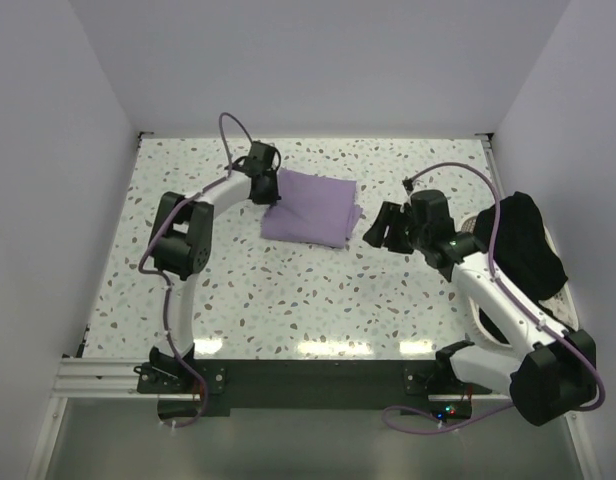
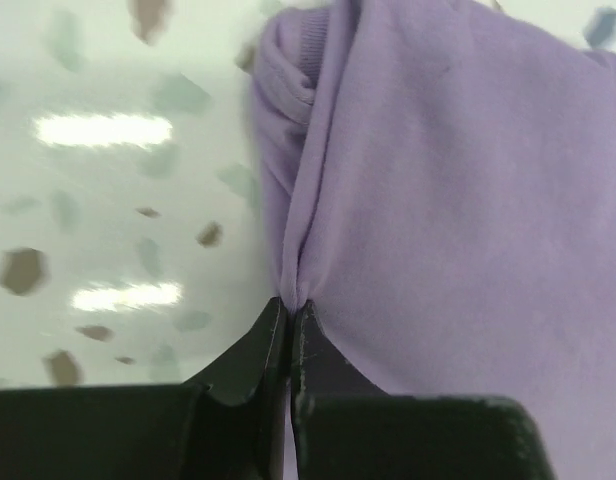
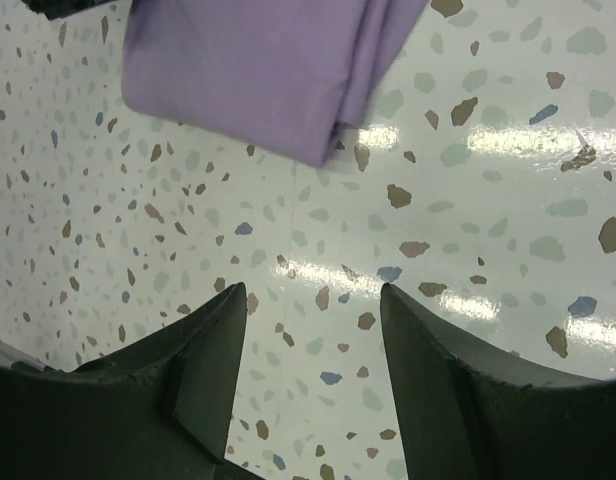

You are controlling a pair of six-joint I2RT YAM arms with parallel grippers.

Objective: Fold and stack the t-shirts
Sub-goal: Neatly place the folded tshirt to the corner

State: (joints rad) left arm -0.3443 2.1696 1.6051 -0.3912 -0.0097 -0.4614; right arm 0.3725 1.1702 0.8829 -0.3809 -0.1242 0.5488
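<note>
My left gripper drags the folded t-shirt (image 1: pixel 312 207) outward and to the left in the top view to the table's bare far corner (image 1: pixel 166 160) next, and releases it.
A folded purple t-shirt (image 1: pixel 312 207) lies on the speckled table at the back centre. My left gripper (image 1: pixel 267 186) is shut on its left edge; in the left wrist view the fingers (image 2: pixel 291 310) pinch a fold of purple cloth (image 2: pixel 438 200). My right gripper (image 1: pixel 382 228) is open and empty, just right of the shirt, above bare table; in the right wrist view (image 3: pixel 313 295) the shirt's corner (image 3: pixel 258 70) lies ahead of the fingertips. A dark black garment (image 1: pixel 523 240) is bunched at the right edge of the table.
White walls close the table at the back and both sides. The arm bases and a metal rail (image 1: pixel 98 375) run along the near edge. A purple cable (image 1: pixel 231 135) loops above the left arm.
</note>
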